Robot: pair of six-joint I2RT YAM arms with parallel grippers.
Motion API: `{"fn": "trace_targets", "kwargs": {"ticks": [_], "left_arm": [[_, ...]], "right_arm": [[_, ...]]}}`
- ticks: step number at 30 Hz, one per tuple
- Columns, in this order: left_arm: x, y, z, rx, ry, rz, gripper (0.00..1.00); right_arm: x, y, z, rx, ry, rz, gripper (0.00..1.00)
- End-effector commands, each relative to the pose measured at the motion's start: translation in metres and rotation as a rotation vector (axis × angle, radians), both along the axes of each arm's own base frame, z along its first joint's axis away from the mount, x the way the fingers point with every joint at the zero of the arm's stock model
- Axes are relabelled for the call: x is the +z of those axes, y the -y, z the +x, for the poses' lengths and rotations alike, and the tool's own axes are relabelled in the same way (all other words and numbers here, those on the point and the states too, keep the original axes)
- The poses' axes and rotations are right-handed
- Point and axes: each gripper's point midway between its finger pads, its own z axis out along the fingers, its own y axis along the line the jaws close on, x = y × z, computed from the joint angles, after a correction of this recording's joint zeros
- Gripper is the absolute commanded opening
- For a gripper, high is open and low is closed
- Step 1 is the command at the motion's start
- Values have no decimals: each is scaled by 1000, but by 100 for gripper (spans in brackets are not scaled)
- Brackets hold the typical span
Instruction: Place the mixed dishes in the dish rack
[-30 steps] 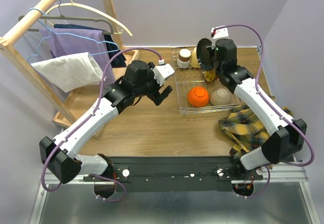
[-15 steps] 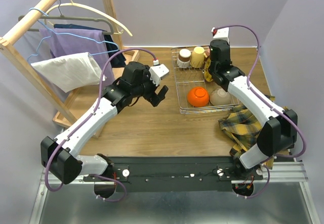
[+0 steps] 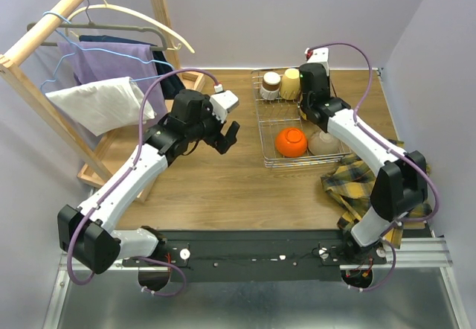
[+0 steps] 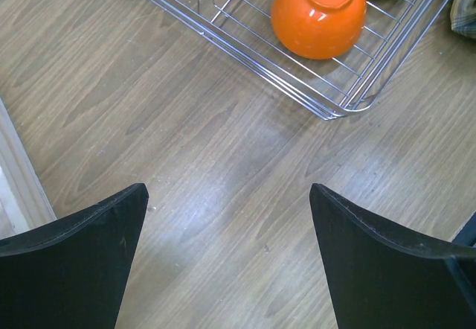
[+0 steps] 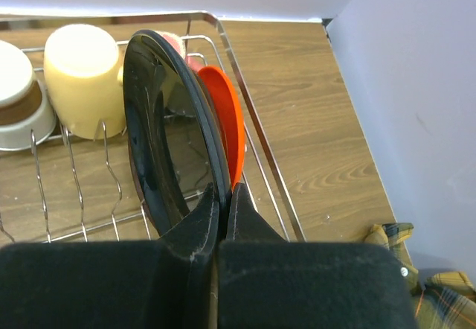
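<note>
I need to move my right gripper down a little toward the wire slots on the black plate's side away from the red plate (image 5: 229, 124) and let go of the black plate's rim, because those slots are empty.
The dish rack (image 3: 262, 132) is a silver wire basket at the table's back right. It holds an orange bowl (image 3: 291, 141), a beige bowl (image 3: 323, 142), a cream mug (image 3: 291, 83) and a white-and-brown cup (image 3: 271, 85). My right gripper (image 5: 225, 195) is shut on the rim of a black plate (image 5: 160, 128). The plate stands on edge in the rack's back right, against a red plate (image 5: 229, 124). A pink mug (image 5: 177, 42) peeks out behind it. My left gripper (image 4: 228, 189) is open and empty over bare table, left of the rack (image 4: 245, 53) and the orange bowl (image 4: 318, 13).
A plaid cloth (image 3: 364, 187) lies by the rack's front right corner. A wooden clothes rack (image 3: 97, 83) with hangers and garments stands at the left over a wooden tray (image 3: 119, 150). A wall runs close along the table's right side.
My right gripper has brought the black plate down and back into the rack, beside the red plate. My left gripper has drawn a little left, away from the rack.
</note>
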Motion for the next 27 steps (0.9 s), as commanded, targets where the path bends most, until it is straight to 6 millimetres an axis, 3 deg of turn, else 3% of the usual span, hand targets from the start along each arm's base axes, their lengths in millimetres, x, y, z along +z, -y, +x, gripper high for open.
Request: {"fn": "trace_targets", "kwargs": {"ticks": [1, 21, 27], "left_arm": [[6, -2, -5, -4, 0, -37, 99], [6, -10, -1, 23, -12, -54, 99], [8, -10, -3, 20, -14, -65, 99]], "right_arm": [[-10, -8, 8, 5, -10, 24, 1], [-61, -23, 27, 28, -85, 30, 0], [-67, -25, 24, 42, -98, 38, 1]]}}
